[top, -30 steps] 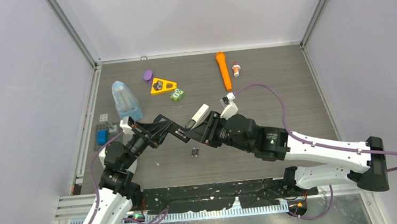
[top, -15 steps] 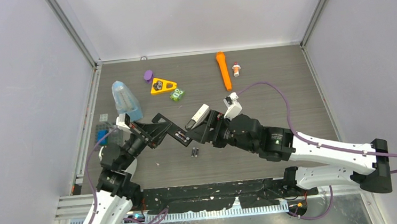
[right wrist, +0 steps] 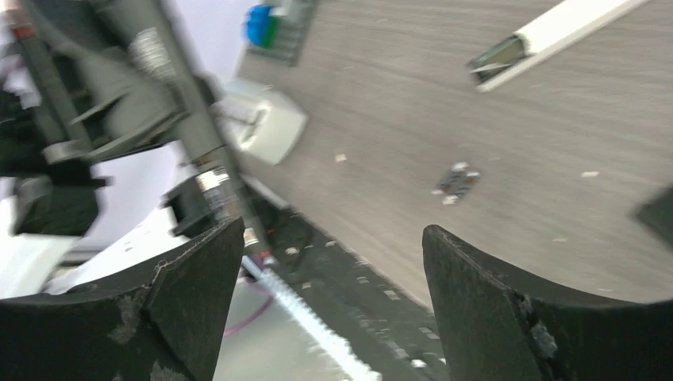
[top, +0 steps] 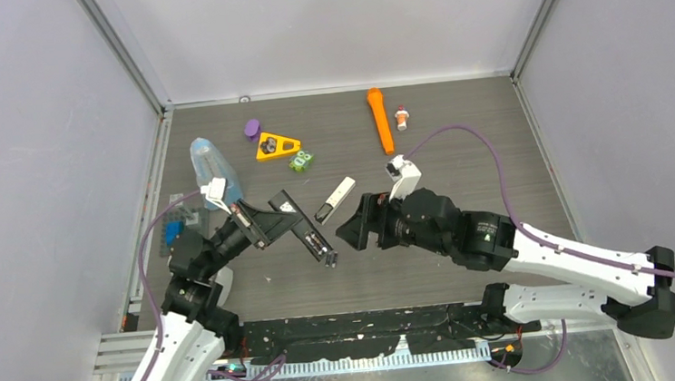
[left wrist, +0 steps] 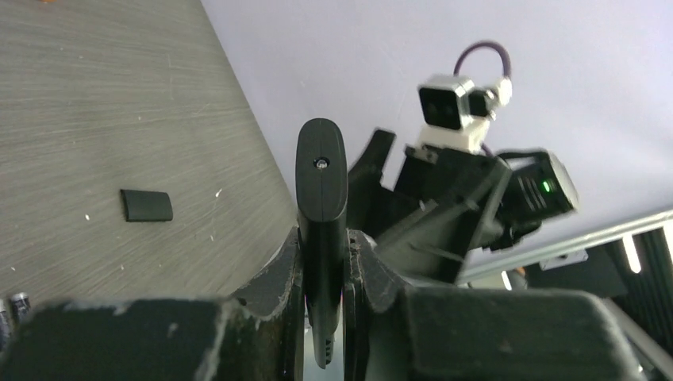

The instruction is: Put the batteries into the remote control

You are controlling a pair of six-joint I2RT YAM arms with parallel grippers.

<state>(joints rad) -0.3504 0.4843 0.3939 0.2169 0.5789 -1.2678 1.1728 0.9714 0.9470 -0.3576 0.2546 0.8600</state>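
The small dark flat piece lies on the wood below my right gripper. My right gripper will turn downward, move over that piece and go down.
A slim white-silver bar with a dark end lies on the table; the right wrist view shows it at top right (right wrist: 548,36). The batteries (top: 330,259) lie together on the wood, small and dark (right wrist: 456,181). My left gripper (top: 292,219) is shut on a slim black bar (top: 305,231) with light marks on one face, held above the table. Seen from the left wrist, this black bar (left wrist: 321,171) rises between the jaws (left wrist: 323,238), a tiny hole in its tip. My right gripper (top: 346,231) hangs just right of it, open and empty (right wrist: 332,230).
At the back lie an orange flashlight (top: 379,119), a small orange-white piece (top: 402,117), a purple piece (top: 252,127), a yellow triangle (top: 277,145) and a green block (top: 301,161). A clear-blue container (top: 212,173) and blue brick (top: 173,231) stand left. A small dark flat piece (left wrist: 147,206) lies on the wood.
My right gripper has opened wide and drawn back from the black bar. The left arm has swung the bar, its lower end now over the batteries. The white bar has not moved.
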